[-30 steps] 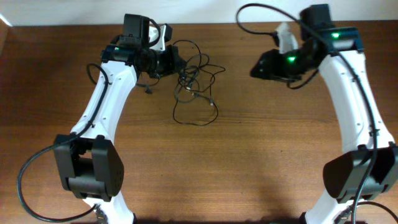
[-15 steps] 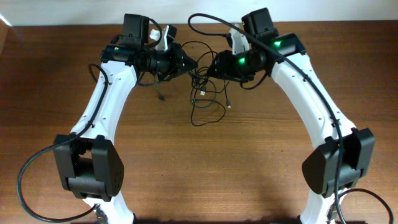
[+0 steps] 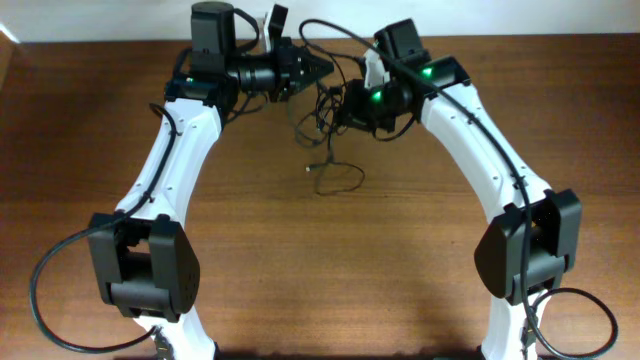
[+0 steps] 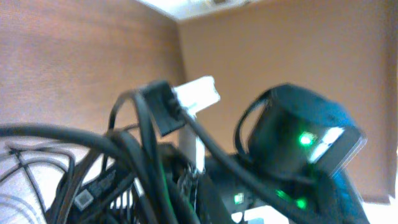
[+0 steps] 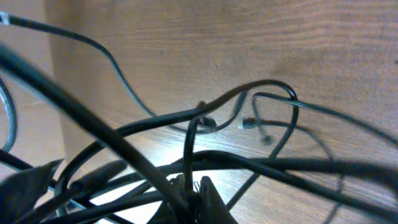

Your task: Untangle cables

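The robot should next tilt its left gripper back and down toward the wood by the loose loop (image 3: 311, 166), then put the hanging bunch down on the open table there.
The cables (image 3: 322, 96) are a bunch of thin black cords hanging between my two grippers at the far middle of the table. My left gripper (image 3: 312, 68) is shut on the top of the bunch and holds it up. Just right of it, my right gripper (image 3: 338, 108) is shut on one strand (image 5: 189, 143), its tips (image 5: 198, 190) pinched together. A loose loop (image 3: 342, 178) trails down onto the wood with a small plug (image 3: 312, 168) at its end. In the left wrist view the cords (image 4: 140, 149) hide my own jaws.
The brown wooden table (image 3: 320, 270) stretches toward the near edge. The right arm's wrist with its green light (image 4: 301, 140) takes up the lower right of the left wrist view, very close. A thick arm cable (image 3: 340, 35) arcs above the bunch. A pale wall runs behind the table's far edge.
The right arm swung in from the far right to the bunch and shut on a strand. The left gripper carried the bunch up and to the right, so less cord lies on the table.
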Robot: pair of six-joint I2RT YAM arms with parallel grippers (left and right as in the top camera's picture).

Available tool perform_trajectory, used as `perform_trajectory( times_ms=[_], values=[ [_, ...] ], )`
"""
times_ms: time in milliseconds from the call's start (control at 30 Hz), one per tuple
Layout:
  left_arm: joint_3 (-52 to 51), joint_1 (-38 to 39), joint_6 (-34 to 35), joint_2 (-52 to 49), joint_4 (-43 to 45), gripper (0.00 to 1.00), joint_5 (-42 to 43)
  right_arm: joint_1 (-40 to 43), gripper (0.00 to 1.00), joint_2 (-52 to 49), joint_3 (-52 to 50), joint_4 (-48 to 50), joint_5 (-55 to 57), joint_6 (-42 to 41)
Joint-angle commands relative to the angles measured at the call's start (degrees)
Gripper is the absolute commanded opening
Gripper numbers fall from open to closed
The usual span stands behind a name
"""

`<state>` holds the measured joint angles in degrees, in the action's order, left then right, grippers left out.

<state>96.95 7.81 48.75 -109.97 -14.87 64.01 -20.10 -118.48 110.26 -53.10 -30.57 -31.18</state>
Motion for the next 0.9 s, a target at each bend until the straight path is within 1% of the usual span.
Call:
perform_trajectory(
  times_ms=[0, 67, 100, 167, 200, 267, 333, 367, 433, 467, 533, 600, 667, 733, 767, 867],
  values=[
    [1.6, -4.6, 12.0, 2.1, 12.1, 0.0, 7.8, 5.5, 0.04, -0.8, -1.0, -5.4, 3.6, 2.5],
    [1.6, -8.3, 14.1, 2.1, 17.1, 0.0, 7.9, 9.2, 0.04, -0.8, -1.0, -9.4, 3.8, 6.6],
    [1.6, -9.5, 14.1, 2.1, 17.4, 0.0, 7.8, 10.8, 0.04, -0.8, -1.0, -10.9, 4.6, 7.7],
    [1.6, -14.4, 13.9, 2.1, 17.4, 0.0, 7.8, 15.5, 0.04, -0.8, -1.0, -13.7, 4.7, 10.9],
    [1.6, -15.9, 12.4, 2.1, 17.4, 0.0, 7.8, 17.3, 0.04, -0.7, -1.0, -14.7, 4.4, 12.6],
    [1.6, -19.5, 6.1, 2.1, 17.1, 0.0, 7.8, 21.5, 0.04, -0.7, -1.0, -16.7, 4.1, 15.7],
    [1.6, -20.7, 0.2, 2.1, 13.1, 0.0, 7.6, 23.4, 0.04, -0.2, -1.0, -16.8, -1.0, 20.8],
    [1.6, -20.7, -2.2, 2.1, 10.6, 0.0, 6.7, 23.6, 0.04, 0.2, -1.0, -16.8, -2.5, 22.0],
    [1.6, -19.7, -8.6, 2.1, 0.3, 0.0, 2.1, 22.6, 0.04, 0.9, -1.0, -16.8, -2.5, 22.0],
    [1.6, -19.0, -10.7, 2.1, -2.9, 0.0, 0.8, 21.9, 0.04, 1.2, -1.0, -16.7, -2.5, 22.4],
    [1.6, -17.7, -12.7, 2.1, -5.0, 0.0, 0.7, 20.5, 0.05, 1.7, -0.9, -16.5, -2.8, 22.4],
    [1.6, -16.0, -14.9, 2.1, -6.6, 0.0, 0.6, 18.8, 0.17, 1.9, -0.5, -16.3, -6.0, 23.9],
    [1.6, -14.0, -20.1, 2.1, -10.5, 0.0, -0.5, 17.7, 0.24, 2.0, -0.4, -16.3, -6.6, 24.0],
    [1.6, -10.9, -25.4, 2.1, -19.3, 0.0, -7.8, 16.7, 0.28, 2.4, -0.4, -16.3, -7.0, 25.0],
    [1.6, -8.6, -28.1, 2.1, -24.3, 0.0, -12.9, 16.6, 0.3, 2.8, -0.3, -16.3, -7.0, 25.0],
    [1.6, -1.3, -32.5, 2.1, -32.6, 0.0, -22.3, 17.4, 0.31, 4.7, -0.3, -16.4, -6.9, 25.0]
  ],
)
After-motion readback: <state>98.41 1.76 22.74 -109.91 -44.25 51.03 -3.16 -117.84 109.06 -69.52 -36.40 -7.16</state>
